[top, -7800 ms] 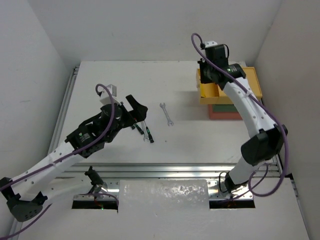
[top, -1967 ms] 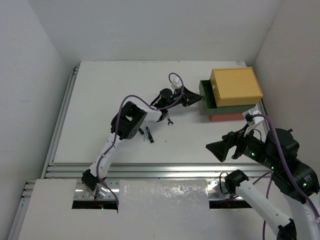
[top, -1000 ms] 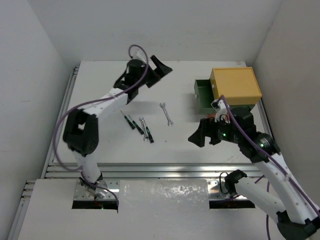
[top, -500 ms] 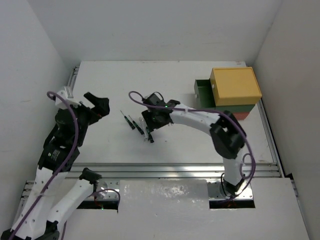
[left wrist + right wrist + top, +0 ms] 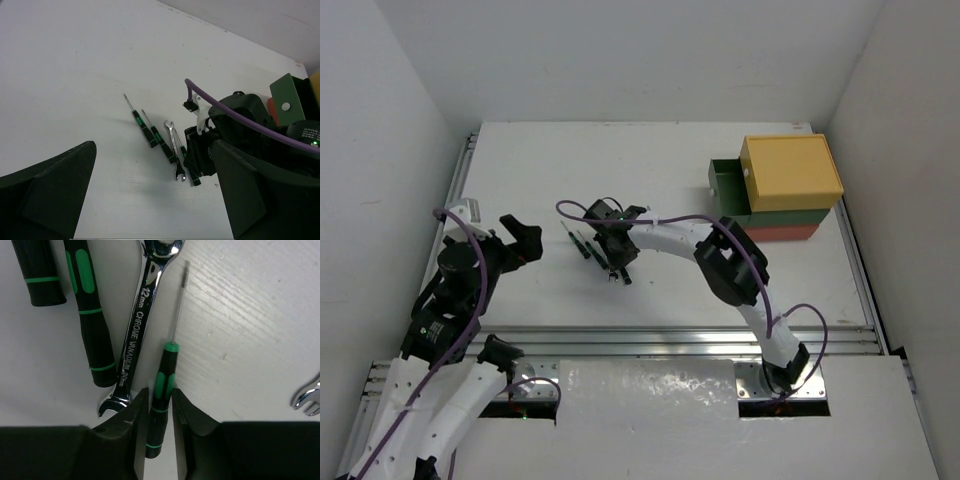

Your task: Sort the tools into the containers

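Note:
My left gripper is open and will next go down toward the tools, onto this screwdriver's handle (image 5: 579,246) (image 5: 144,129), and close, as the black/green screwdriver at the row's end is nearest it.
Several tools lie side by side mid-table: two black/green screwdrivers (image 5: 582,243), a silver wrench (image 5: 135,335) marked 12mm, and a thinner green-handled screwdriver (image 5: 160,390). My right gripper (image 5: 159,405) is down on the table with one finger on each side of that thin screwdriver's handle, closed to about its width. It also shows in the top view (image 5: 620,262). My left gripper (image 5: 520,238) is open and empty, left of the tools, looking at them (image 5: 155,200). The stacked containers stand at the right: yellow (image 5: 790,172), dark green with its drawer (image 5: 725,185) pulled out, and red-orange (image 5: 790,232).
A second silver wrench end (image 5: 307,395) shows at the right edge of the right wrist view; the right arm hides it from above. A metal rail (image 5: 650,335) runs along the near table edge. White walls close in both sides.
My right gripper has moved a long way across and down onto the tool cluster and sits around the thin screwdriver. My left arm has moved a little lower and stays open.

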`<state>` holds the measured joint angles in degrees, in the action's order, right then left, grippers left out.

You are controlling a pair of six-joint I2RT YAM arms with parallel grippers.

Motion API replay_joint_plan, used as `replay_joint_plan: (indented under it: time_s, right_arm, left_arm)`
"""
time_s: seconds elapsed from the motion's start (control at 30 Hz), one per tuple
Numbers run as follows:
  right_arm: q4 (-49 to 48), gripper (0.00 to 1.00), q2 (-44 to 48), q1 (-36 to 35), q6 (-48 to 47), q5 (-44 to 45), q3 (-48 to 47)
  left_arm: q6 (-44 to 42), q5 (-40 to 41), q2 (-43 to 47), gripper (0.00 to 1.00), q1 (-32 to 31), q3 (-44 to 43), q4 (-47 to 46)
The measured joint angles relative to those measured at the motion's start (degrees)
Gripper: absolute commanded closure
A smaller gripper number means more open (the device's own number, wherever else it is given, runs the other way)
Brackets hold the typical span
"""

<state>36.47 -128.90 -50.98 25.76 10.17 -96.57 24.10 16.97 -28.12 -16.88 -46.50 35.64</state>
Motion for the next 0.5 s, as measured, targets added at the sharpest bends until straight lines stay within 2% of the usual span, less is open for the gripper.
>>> replay_joint_plan:
  time_s: [0.03,0.1,0.3,0.5]
  right_arm:
    - [-0.2,0.8,0.0,0.0,0.0,-0.1,0.0]
    - [-0.3,0.98,0.0,0.0,0.2,-0.1,0.0]
    - [0.2,1.0,3.1,0.0,-0.1,1.0,3.3]
    - [5.7,1.0,16.9,2.6,-2.9,4.5,4.8]
  left_arm:
    - [-0.1,-0.1,0.0,0.0,0.0,0.0,0.0]
    - [-0.3,-0.3,0.0,0.0,0.0,0.0,-0.1]
    - [-0.4,-1.2,0.0,0.0,0.0,0.0,-0.3]
    - [-0.7,-2.0,-4.2,0.0,0.0,0.0,-1.1]
